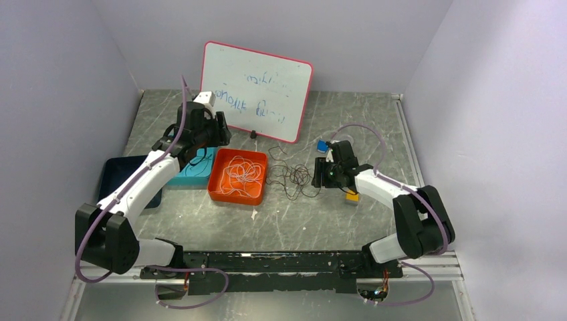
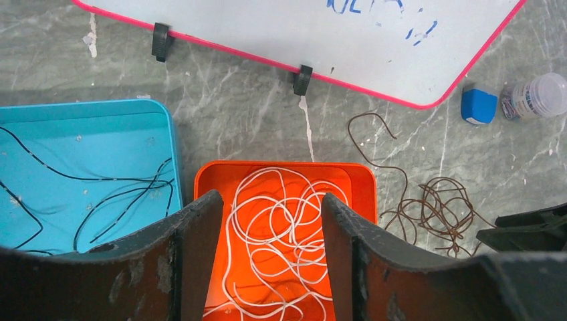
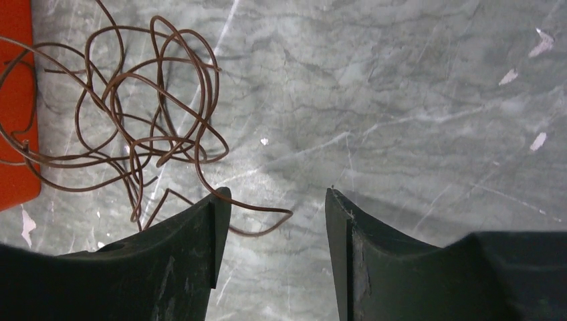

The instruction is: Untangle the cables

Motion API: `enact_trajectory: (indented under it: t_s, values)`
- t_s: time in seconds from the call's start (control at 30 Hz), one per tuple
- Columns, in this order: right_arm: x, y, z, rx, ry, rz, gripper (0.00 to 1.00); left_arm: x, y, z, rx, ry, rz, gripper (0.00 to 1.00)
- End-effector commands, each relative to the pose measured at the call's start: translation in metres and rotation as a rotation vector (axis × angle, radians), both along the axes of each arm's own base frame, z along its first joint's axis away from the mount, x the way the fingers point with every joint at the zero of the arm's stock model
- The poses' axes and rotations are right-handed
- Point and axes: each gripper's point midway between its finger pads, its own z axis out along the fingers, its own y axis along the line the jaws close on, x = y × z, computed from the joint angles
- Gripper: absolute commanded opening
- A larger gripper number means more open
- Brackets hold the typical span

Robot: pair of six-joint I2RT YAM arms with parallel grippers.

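The brown cable's outlying loop (image 3: 264, 208) already runs between my right gripper's fingers, so next my right gripper stays low over the table and closes them on it.
A white cable (image 1: 242, 170) lies coiled in the orange tray (image 1: 218, 190); it also shows in the left wrist view (image 2: 281, 221), inside the orange tray (image 2: 361, 180). A black cable (image 2: 100, 194) lies in the blue tray (image 2: 100, 114). A brown cable (image 1: 289, 177) lies in loose loops on the table right of the orange tray; in the right wrist view (image 3: 144, 107) one loop runs between my right fingers. My left gripper (image 2: 271, 200) is open and empty above the two trays. My right gripper (image 3: 275, 194) is open, low over the table at the brown cable's right side.
A whiteboard (image 1: 257, 90) with a pink rim leans at the back. A small blue block (image 2: 479, 105) and a clear jar (image 2: 538, 97) sit near its right corner. A dark blue tray (image 1: 114, 175) lies at the left. A yellow piece (image 1: 352, 196) lies under the right arm.
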Motion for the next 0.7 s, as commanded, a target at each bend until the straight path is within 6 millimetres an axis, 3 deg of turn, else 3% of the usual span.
enact_trajectory:
  t_s: [0.0,0.27,0.5,0.6,0.67]
  values:
    - [0.021,0.009,0.003,0.034,-0.111,0.002,0.56,0.000,0.002,0.014,-0.001,-0.046,0.013,0.61]
    - [0.026,0.011,0.002,0.051,-0.163,0.002,0.38,0.000,-0.002,0.018,-0.022,-0.058,0.001,0.61]
    - [0.033,0.015,0.022,0.075,-0.230,0.027,0.08,0.001,0.000,0.024,-0.018,-0.073,0.008,0.64]
    - [0.035,0.014,0.034,0.077,-0.260,0.018,0.00,0.002,-0.003,0.033,-0.039,-0.097,0.003,0.64]
    - [0.036,0.012,0.044,0.074,-0.285,0.012,0.00,0.003,-0.005,0.037,-0.051,-0.108,-0.001,0.64]
